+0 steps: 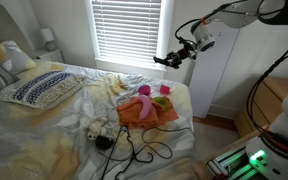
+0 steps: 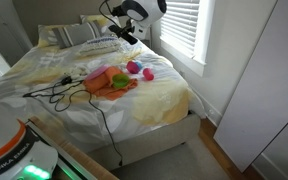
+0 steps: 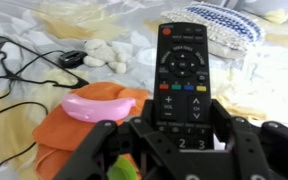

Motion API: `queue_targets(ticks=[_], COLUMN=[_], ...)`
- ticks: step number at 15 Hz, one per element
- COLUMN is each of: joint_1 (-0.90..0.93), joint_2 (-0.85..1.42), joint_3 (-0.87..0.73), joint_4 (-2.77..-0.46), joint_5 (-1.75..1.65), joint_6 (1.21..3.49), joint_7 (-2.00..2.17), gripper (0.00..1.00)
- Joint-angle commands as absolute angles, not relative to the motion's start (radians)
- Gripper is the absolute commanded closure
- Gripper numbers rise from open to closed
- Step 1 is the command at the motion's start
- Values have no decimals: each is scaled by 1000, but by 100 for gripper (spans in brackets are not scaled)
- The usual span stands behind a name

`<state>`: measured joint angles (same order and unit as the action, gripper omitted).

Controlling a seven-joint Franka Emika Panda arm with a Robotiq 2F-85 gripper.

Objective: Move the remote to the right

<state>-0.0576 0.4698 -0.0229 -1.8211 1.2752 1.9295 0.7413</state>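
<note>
My gripper should swing toward the window next, then lower the remote (image 1: pixel 163 60) and release it on the clear bedding below the gripper, beside the pink toys.
The remote (image 3: pixel 182 65) is a slim black bar with coloured buttons. In the wrist view it stands lengthwise between the fingers of my gripper (image 3: pixel 181 138), which is shut on its lower end. In both exterior views my gripper (image 1: pixel 176 55) (image 2: pixel 124 30) holds the remote (image 1: pixel 163 60) in the air above the bed, clear of the bedding. In an exterior view the remote itself is hard to pick out against the gripper.
On the bed lie an orange cloth (image 1: pixel 147 112) (image 2: pixel 112 84) with pink toys (image 1: pixel 144 91) (image 3: pixel 96 100), looping black cables (image 1: pixel 134 148) (image 2: pixel 54 93), a small dark lump (image 3: pixel 74 59), a white soft toy (image 1: pixel 97 128) and a patterned pillow (image 1: pixel 42 88). A window with blinds (image 1: pixel 126 30) is behind.
</note>
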Motion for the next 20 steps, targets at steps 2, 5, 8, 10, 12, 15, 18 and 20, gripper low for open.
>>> queue_targets(ticks=[2, 5, 8, 10, 12, 15, 18, 20], joint_1=[-84, -48, -16, 0, 8, 5, -7, -18], joint_2=[621, 699, 770, 818, 872, 958, 1042, 988], joint_3=[-31, -41, -41, -38, -35, -24, -25, -12], joint_4=[-1658, -1596, -1538, -1496, -1446, -1359, -1276, -1351], joint_5=[1451, 1492, 1476, 1458, 1451, 1432, 1396, 1380], joint_6=[1986, 2165, 2357, 2461, 2550, 2620, 2634, 2622], joint_7=[828, 888, 949, 977, 1008, 1022, 1021, 997], gripper=[69, 69, 69, 69, 69, 69, 69, 69])
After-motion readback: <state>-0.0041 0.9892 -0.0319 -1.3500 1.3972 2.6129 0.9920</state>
